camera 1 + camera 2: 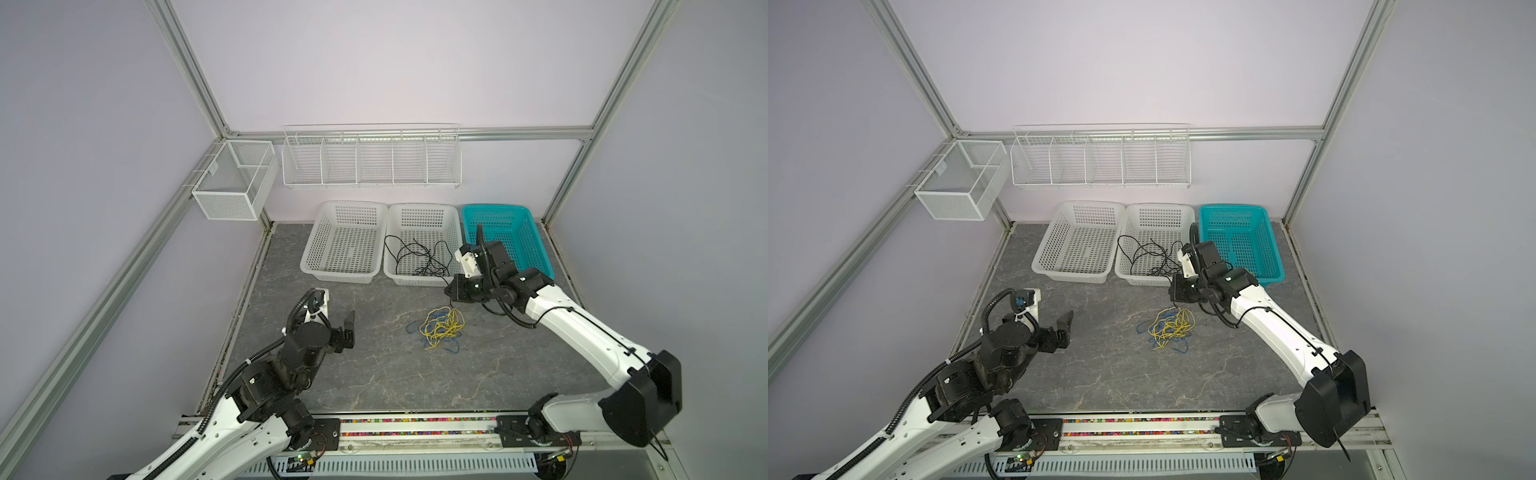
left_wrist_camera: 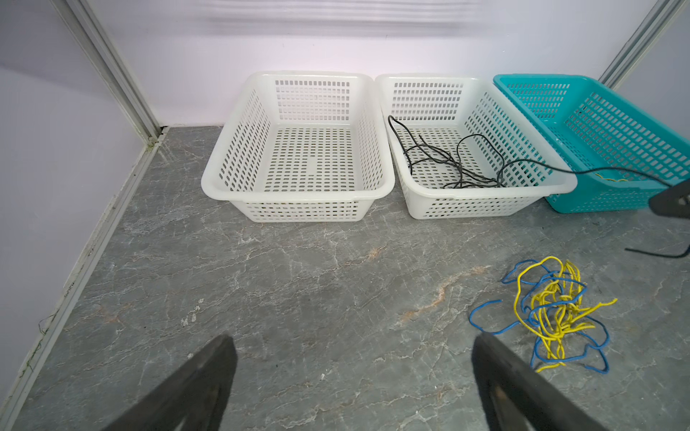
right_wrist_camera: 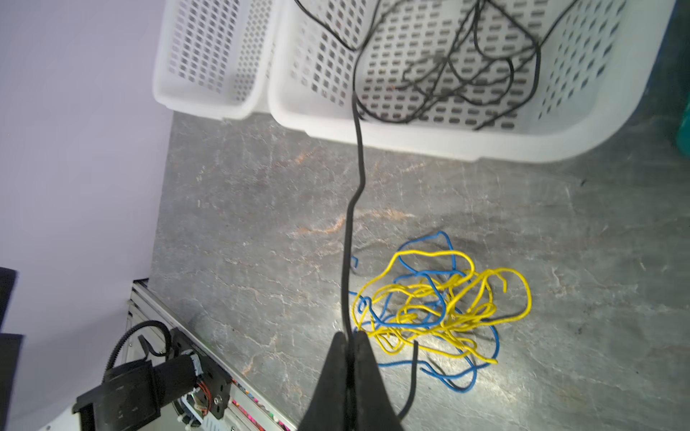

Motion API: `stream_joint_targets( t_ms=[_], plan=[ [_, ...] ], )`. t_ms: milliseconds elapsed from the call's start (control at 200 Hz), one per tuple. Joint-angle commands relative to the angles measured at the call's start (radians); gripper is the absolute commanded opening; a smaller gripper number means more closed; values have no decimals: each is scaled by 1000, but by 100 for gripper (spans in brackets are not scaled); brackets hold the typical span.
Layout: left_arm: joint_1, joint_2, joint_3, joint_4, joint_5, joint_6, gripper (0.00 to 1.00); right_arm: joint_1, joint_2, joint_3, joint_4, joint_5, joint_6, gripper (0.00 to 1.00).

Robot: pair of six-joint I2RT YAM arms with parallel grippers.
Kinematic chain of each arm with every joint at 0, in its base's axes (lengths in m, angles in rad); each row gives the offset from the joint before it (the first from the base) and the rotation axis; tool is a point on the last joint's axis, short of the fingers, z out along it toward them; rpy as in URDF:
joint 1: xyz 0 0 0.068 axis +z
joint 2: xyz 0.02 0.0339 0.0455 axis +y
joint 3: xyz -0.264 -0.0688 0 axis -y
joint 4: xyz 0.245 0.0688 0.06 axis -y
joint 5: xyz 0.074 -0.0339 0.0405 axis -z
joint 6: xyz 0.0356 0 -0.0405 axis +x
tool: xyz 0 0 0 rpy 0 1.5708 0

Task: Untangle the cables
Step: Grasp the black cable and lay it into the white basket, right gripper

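The robot's right gripper should carry the held end of the cable outward over the middle white basket and let go of it, since most of the thin black cable already lies in loops there.
My right gripper is shut on a thin black cable. That cable runs from the jaws up over the rim into the middle white basket, where most of it lies in loose loops. A short free end hangs beside the fingers. In both top views this gripper hovers near the basket's front right corner, just above a tangle of yellow and blue cables on the grey table. My left gripper is open and empty, left of the tangle and apart from it.
An empty white basket stands left of the middle one and a teal basket right of it, all against the back wall. A wire rack and a mesh box hang on the frame above.
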Motion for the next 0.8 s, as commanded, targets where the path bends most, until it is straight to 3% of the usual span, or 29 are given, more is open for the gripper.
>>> stream_joint_targets(
  t_ms=[0, 145, 495, 605, 695, 795],
  plan=[
    [4, 0, -10, 6, 5, 11, 99, 5, 60, 107, -32, -43, -66, 7],
    [4, -1, -10, 4, 3, 11, 99, 6, 239, 301, -33, -52, -95, 8],
    [5, -1, -11, 4, 6, 12, 99, -17, 731, 823, -114, 99, -126, 8],
    [4, -1, -11, 6, 8, 13, 99, -22, 861, 982, -190, 188, -148, 17],
    [4, -2, -11, 4, 12, 13, 99, -20, 944, 1098, -286, 182, -165, 33],
    [4, -5, -11, 6, 15, 12, 99, 15, 925, 1056, -245, 214, -218, 46]
  ],
)
